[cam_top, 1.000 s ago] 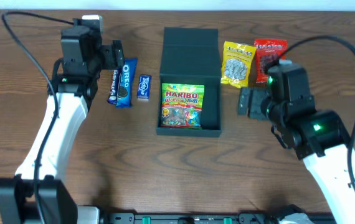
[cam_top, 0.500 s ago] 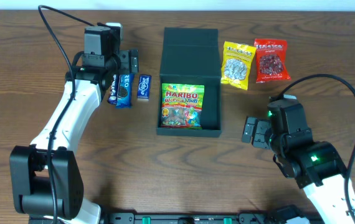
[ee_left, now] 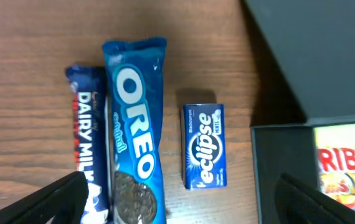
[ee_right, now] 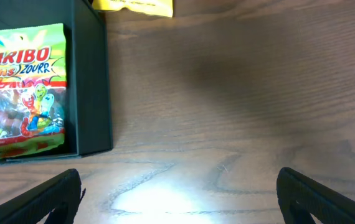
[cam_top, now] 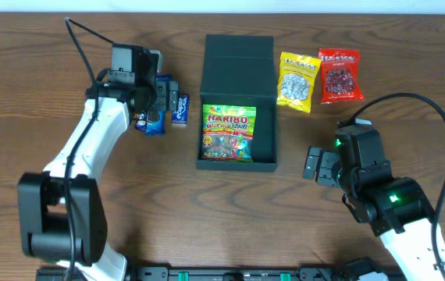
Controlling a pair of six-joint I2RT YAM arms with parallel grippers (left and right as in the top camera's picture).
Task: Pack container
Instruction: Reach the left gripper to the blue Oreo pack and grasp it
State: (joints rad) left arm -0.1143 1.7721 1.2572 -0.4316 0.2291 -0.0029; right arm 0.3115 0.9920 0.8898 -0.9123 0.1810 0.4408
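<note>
The Oreo pack runs lengthwise between the left gripper's open fingers, so the left gripper should next come down onto the middle of the Oreo pack, with a finger past each long edge of the pack.
The dark container (cam_top: 265,125) lies open mid-table, lid (cam_top: 240,62) flat behind it, a Haribo bag (cam_top: 229,132) inside. It also shows in the left wrist view (ee_left: 277,168) and the right wrist view (ee_right: 93,87). My left gripper (cam_top: 164,95) is open above an Oreo pack (ee_left: 134,124), a Dairy Milk bar (ee_left: 84,124) and an Eclipse mints box (ee_left: 203,145), left of the container. My right gripper (cam_top: 315,165) is open and empty over bare table right of the container.
A yellow snack packet (cam_top: 298,80) and a red snack packet (cam_top: 339,76) lie at the back right of the container. The yellow packet's edge shows in the right wrist view (ee_right: 134,6). The table is brown wood.
My left gripper has moved right and down over the Oreo, Dairy Milk and Eclipse. My right arm pulled back toward the front right, away from the yellow and red packets, then stopped.
</note>
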